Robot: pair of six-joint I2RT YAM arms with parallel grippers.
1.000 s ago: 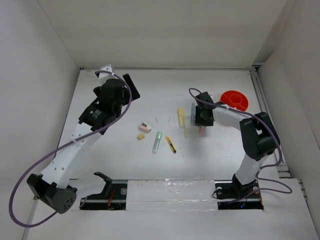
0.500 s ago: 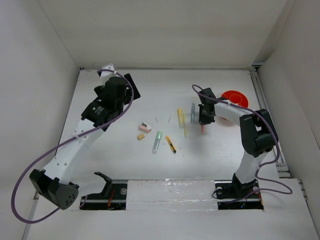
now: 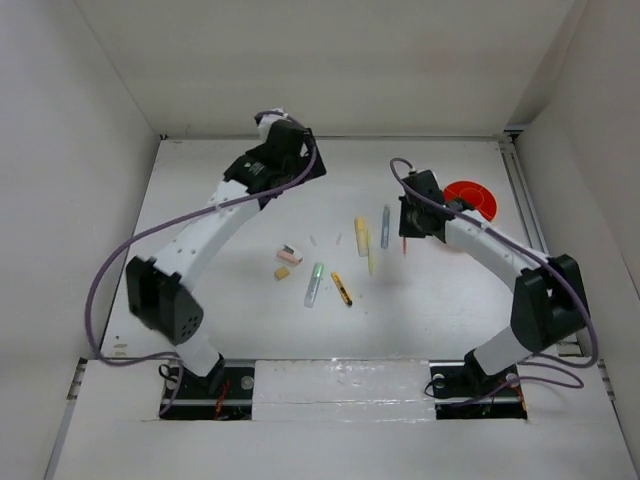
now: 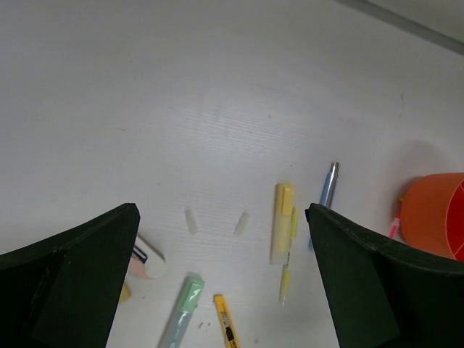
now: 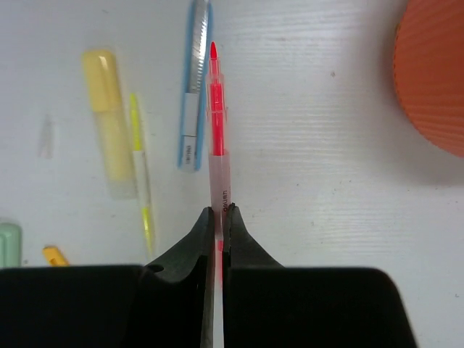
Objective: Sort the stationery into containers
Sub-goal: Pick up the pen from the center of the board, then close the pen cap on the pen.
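Observation:
Next I should move my left gripper down and back onto the clear cap [image 4: 191,220] nearer the pink stapler, since that cap lies below it and toward my base.
My right gripper [image 5: 218,212] is shut on the red pen [image 5: 217,116] and holds it above the table, just left of the orange pot [image 3: 470,200]; the pot's edge shows in the right wrist view [image 5: 433,80]. The red pen's tip points to the back, with the pen level in the gripper [image 3: 404,244]. The grey-blue pen [image 3: 385,226], yellow marker [image 3: 361,236] and thin yellow pen [image 3: 369,258] lie side by side. The pale green marker [image 3: 314,284], yellow-black pen [image 3: 342,289], pink stapler [image 3: 290,255] and tan eraser [image 3: 282,273] lie mid-table. My left gripper [image 4: 221,290] is open high over the back of the table.
Two small clear caps [image 3: 326,240] lie between the pink stapler and the yellow marker. White walls close in the table on the left, back and right. A rail [image 3: 525,200] runs along the right edge beside the pot.
My left arm has swung from the far left toward the back middle. My right gripper has lifted the red pen and moved slightly toward the pot.

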